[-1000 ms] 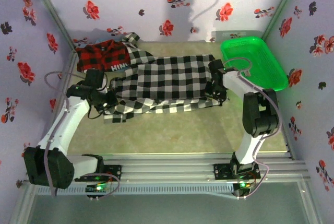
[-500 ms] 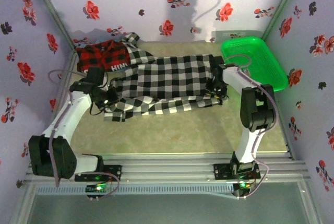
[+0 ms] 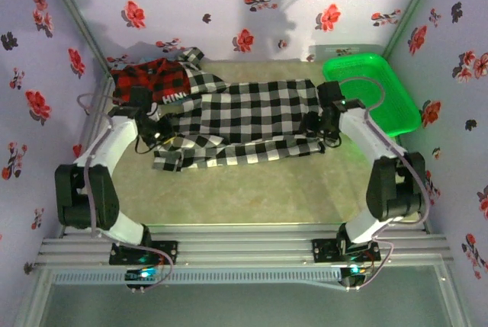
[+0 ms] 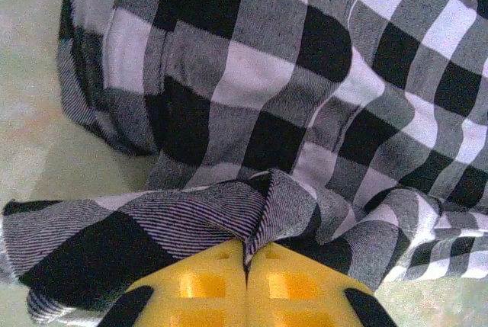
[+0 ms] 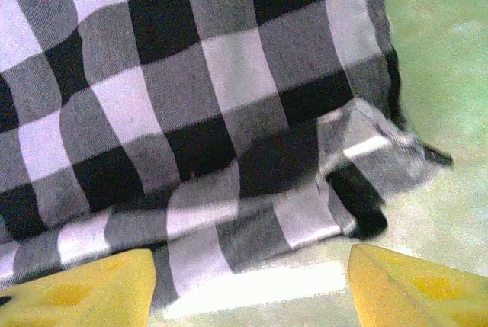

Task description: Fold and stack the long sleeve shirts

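My left gripper holds the pinched fold and next moves gently outward and down to release it on the flat checked cloth [image 3: 185, 123]. That cloth is outward of my left gripper and below it.
The black-and-white checked shirt [image 3: 244, 113] lies spread across the middle of the table, with its collar end to the left. Behind its left end the red-and-black plaid shirt [image 3: 149, 81] lies crumpled, white lettering showing. My left gripper [image 3: 158, 130] is at the checked shirt's left end. In the left wrist view it [image 4: 245, 247] is shut on a pinched fold of the checked cloth [image 4: 252, 75]. My right gripper [image 3: 324, 125] is at the shirt's right end. It [image 5: 250, 266] stands open just off the cloth's hem [image 5: 191, 98], holding nothing.
A green plastic basket [image 3: 374, 91] stands at the back right, close to my right arm. Flowered walls close in the table [image 3: 252, 190] on three sides. Bare tabletop lies in front of the shirts.
My right gripper has opened and let go of the shirt's right edge, its elbow swinging right. My left gripper has drawn its pinched fold a little toward the back.
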You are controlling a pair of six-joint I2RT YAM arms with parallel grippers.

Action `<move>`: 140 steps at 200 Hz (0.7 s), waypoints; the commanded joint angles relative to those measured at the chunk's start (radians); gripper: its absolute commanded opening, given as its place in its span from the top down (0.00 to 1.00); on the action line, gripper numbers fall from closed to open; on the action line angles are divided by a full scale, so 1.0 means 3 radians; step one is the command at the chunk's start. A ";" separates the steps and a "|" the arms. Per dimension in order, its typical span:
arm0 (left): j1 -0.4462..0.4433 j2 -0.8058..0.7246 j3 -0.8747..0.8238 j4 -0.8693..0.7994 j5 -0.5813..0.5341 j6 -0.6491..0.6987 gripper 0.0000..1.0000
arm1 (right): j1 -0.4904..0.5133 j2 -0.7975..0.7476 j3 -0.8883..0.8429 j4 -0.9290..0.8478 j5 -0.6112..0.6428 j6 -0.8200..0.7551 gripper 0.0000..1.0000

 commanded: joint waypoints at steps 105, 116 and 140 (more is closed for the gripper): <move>0.0086 0.0262 0.0163 0.0233 0.0118 -0.0096 0.38 | 0.0028 0.0889 0.0200 0.0507 -0.0266 0.0172 0.59; 0.0099 0.0167 0.0182 0.0175 0.0115 -0.0130 0.28 | 0.0014 0.1042 0.0367 0.0476 -0.0248 0.0149 0.60; 0.0146 -0.0211 0.0162 -0.0070 0.0005 -0.0154 0.16 | -0.0018 0.1318 0.0662 0.0395 -0.0204 0.0089 0.61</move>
